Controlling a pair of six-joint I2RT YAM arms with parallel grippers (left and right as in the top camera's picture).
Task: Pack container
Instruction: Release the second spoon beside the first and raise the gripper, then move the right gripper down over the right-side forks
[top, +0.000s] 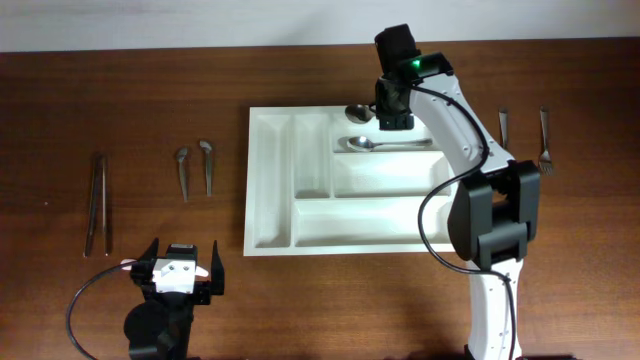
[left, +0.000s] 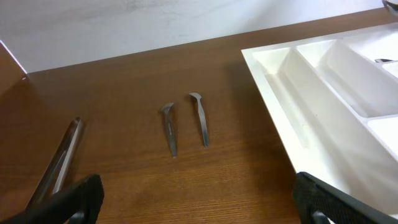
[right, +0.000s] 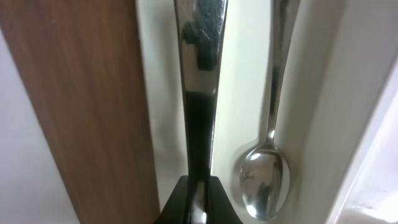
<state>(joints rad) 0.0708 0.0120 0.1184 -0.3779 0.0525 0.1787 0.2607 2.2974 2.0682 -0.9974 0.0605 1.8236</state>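
Note:
Next, my right gripper lowers to the bare part (top: 383, 132) (right: 239, 118) beside the first spoon and releases its spoon's handle, as this far wide tray section holds one.
The white cutlery tray (top: 270, 180) lies mid-table. My right gripper (top: 393, 118) is shut on the handle of a spoon (top: 357, 112), held low over the tray's far wide compartment near its back wall. In the right wrist view the jaws (right: 199, 202) pinch that spoon (right: 199, 93), and a second spoon (right: 264, 180) lies in the same compartment along the divider (top: 385, 143). My left gripper (top: 180, 275) is open and empty near the table's front edge, left of the tray. Its jaws (left: 199, 205) frame bare wood, with the tray (left: 292, 112) to the right.
Two small spoons (top: 182, 170) (top: 207, 165) lie left of the tray and also show in the left wrist view (left: 169, 127) (left: 199, 118). Two knives (top: 97, 200) lie at the far left. Two forks (top: 505, 125) (top: 545, 140) lie right of the tray.

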